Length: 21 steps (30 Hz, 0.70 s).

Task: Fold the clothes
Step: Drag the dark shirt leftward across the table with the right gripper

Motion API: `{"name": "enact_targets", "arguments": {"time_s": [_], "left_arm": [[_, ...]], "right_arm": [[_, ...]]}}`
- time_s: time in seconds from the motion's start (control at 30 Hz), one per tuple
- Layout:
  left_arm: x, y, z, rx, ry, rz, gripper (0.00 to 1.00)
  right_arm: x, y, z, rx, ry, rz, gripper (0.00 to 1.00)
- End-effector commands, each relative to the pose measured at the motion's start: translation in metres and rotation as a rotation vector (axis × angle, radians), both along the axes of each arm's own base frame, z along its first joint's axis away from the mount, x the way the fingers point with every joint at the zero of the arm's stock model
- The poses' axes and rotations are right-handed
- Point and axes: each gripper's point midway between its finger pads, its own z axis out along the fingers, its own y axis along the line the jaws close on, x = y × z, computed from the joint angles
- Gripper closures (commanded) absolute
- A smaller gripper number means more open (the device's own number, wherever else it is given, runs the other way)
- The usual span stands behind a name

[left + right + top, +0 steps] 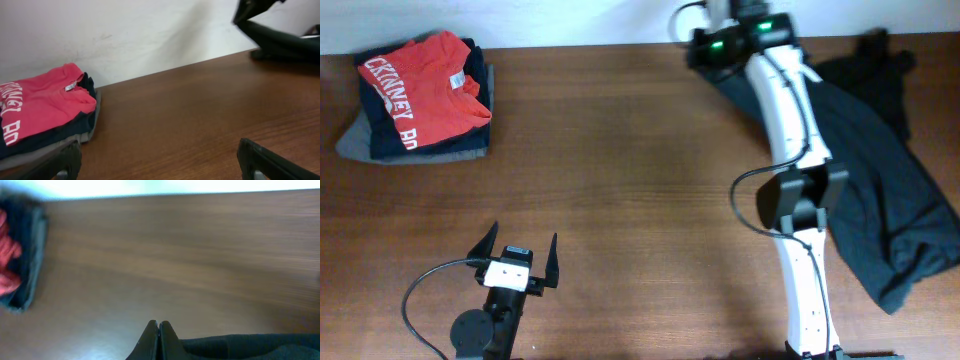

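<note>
The garment lies crumpled, so the robot's right gripper will sweep back and to the left in the overhead view and let go of the garment's edge over bare wood near the stack.
A dark grey-green garment (880,170) lies crumpled along the table's right side, and one edge is drawn up to the far edge under my right arm. My right gripper (694,50) is at the far edge with its fingers pressed together on that edge of cloth. In the right wrist view the gripper (158,326) is shut and the dark garment (240,347) trails off to its right. From the left wrist view the stretched garment (285,45) shows at the top right. My left gripper (520,255) (160,152) stands wide open near the front left, with bare wood between its fingers.
A folded stack (415,100) sits at the far left corner, a red shirt with white lettering (420,85) on top of dark and grey pieces. It also appears as the stack (40,112) and the stack (20,265). A white wall runs along the far edge.
</note>
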Motion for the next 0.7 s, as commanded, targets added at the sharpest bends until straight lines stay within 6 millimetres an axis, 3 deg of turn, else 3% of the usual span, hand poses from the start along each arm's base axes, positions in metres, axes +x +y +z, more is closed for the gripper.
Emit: {"name": "enact_targets", "arguments": {"time_s": [0.0, 0.33, 0.67], "left_arm": [[0.0, 0.002, -0.001, 0.016, -0.004, 0.008, 0.01], [0.0, 0.002, -0.001, 0.016, -0.004, 0.008, 0.01], [0.0, 0.002, -0.001, 0.016, -0.004, 0.008, 0.01]], "right_arm": [[-0.014, 0.034, 0.046, 0.041, -0.077, 0.058, 0.96], [-0.053, 0.086, 0.034, 0.037, 0.01, 0.165, 0.96], [-0.131, 0.188, 0.037, 0.134, 0.094, 0.423, 0.96]]}}
